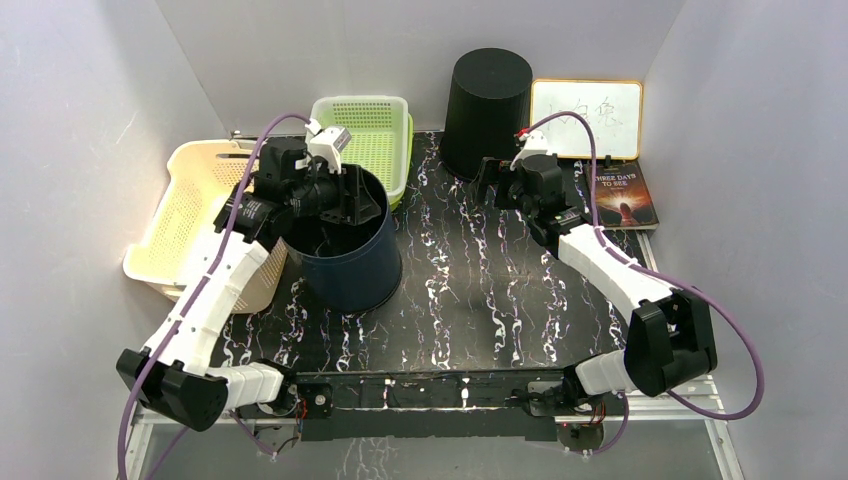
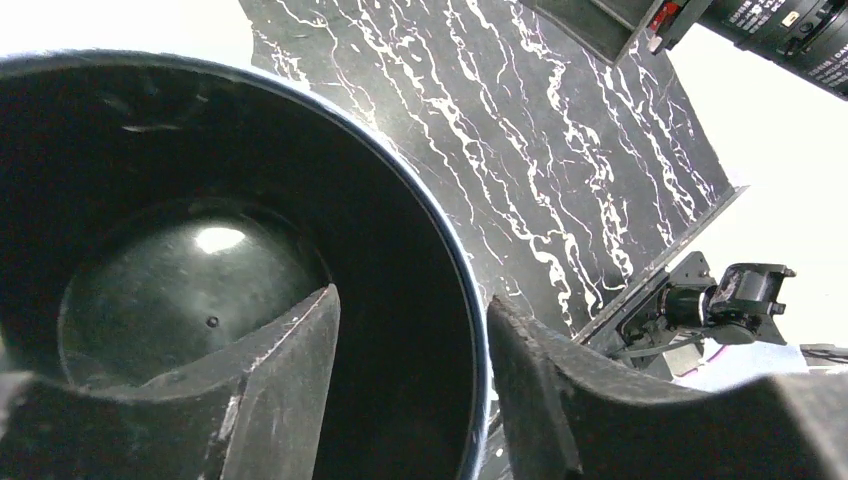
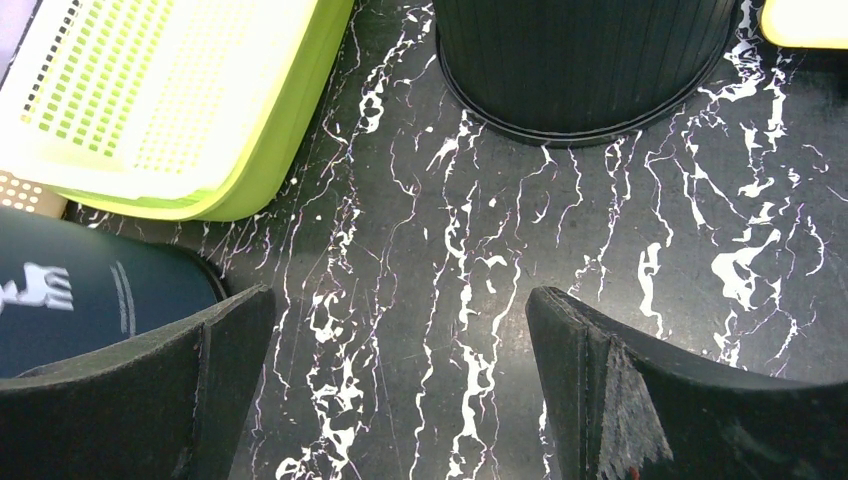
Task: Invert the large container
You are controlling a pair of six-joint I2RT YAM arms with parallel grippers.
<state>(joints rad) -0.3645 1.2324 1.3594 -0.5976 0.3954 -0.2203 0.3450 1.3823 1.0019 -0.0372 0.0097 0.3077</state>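
Note:
The container's near rim (image 1: pixel 333 257) is free, so my right gripper needs to come back and left in the top view and turn astride that rim.
The large dark blue container (image 1: pixel 350 262) stands upright, mouth up, on the left of the black marbled table. My left gripper (image 1: pixel 365 195) is open and straddles its far right rim. In the left wrist view the gripper (image 2: pixel 412 330) has one finger inside the container (image 2: pixel 200 250) and the other outside, against the rim; the container's inside is empty. My right gripper (image 1: pixel 490 180) hovers open and empty over the table at the back centre. In the right wrist view (image 3: pixel 400 330) only bare table lies between its fingers, and the blue container (image 3: pixel 90 300) shows at the lower left.
A black ribbed bin (image 1: pixel 487 110) stands mouth down at the back, also in the right wrist view (image 3: pixel 585 60). A green basket (image 1: pixel 375 135) sits behind the container, a cream basket (image 1: pixel 190 215) to its left. A whiteboard (image 1: pixel 585 118) and a book (image 1: pixel 622 195) are at the back right.

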